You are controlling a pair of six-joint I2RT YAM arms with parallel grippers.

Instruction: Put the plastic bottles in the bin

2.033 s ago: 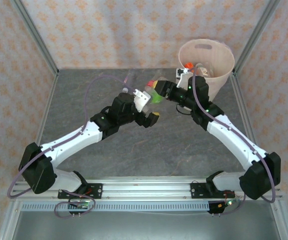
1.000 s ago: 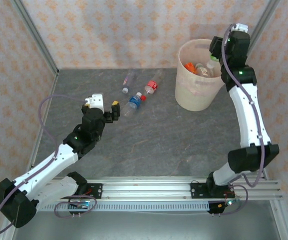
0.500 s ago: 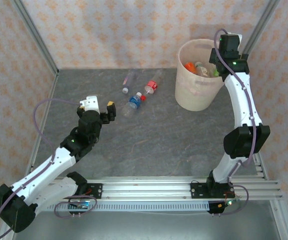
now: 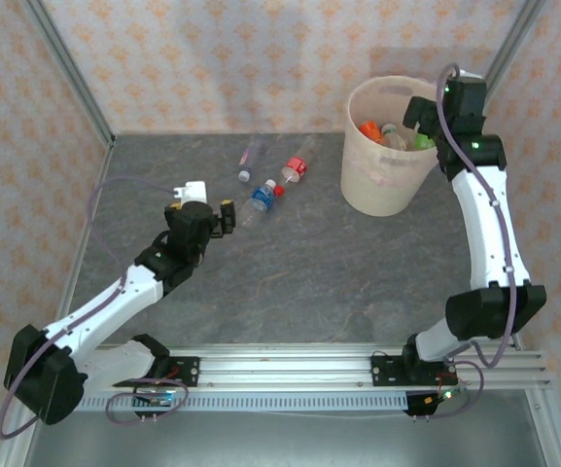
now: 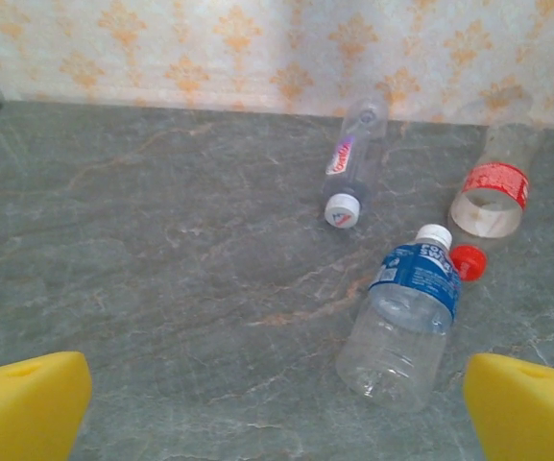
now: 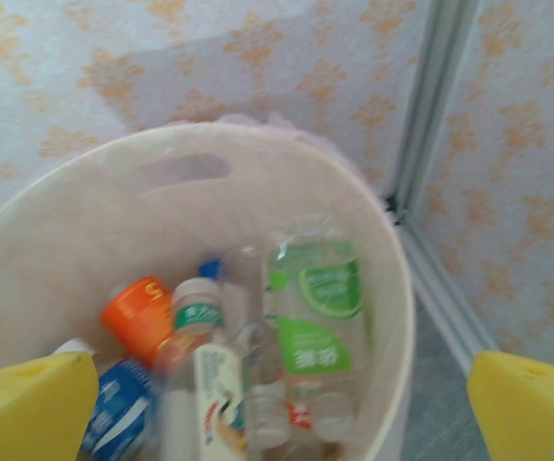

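I will next move my left gripper down and toward the bin (image 4: 387, 185) to close it around the blue-labelled bottle's clear body (image 4: 251, 213), because that is below the gripper on the bin's side.
Three plastic bottles lie on the grey table: a thin clear one with a white cap (image 4: 249, 159) (image 5: 351, 173), a red-labelled one (image 4: 298, 162) (image 5: 493, 182) and a blue-labelled one (image 4: 259, 201) (image 5: 406, 317). My left gripper (image 4: 209, 199) (image 5: 277, 413) stands open just left of the blue-labelled bottle, holding nothing. The pale beige bin (image 4: 387, 185) (image 6: 392, 288) stands at the back right. It holds several bottles, with a green-labelled one (image 6: 320, 317) on top. My right gripper (image 4: 426, 112) (image 6: 277, 413) hangs open and empty over the bin's right rim.
A loose red cap (image 5: 469, 261) lies beside the blue-labelled bottle's neck. Patterned walls close in the back and sides, with a metal post (image 6: 430, 106) right behind the bin.
My right gripper has opened above the bin, and the green-labelled bottle now lies inside. My left gripper has moved left, away from the bottles on the table.
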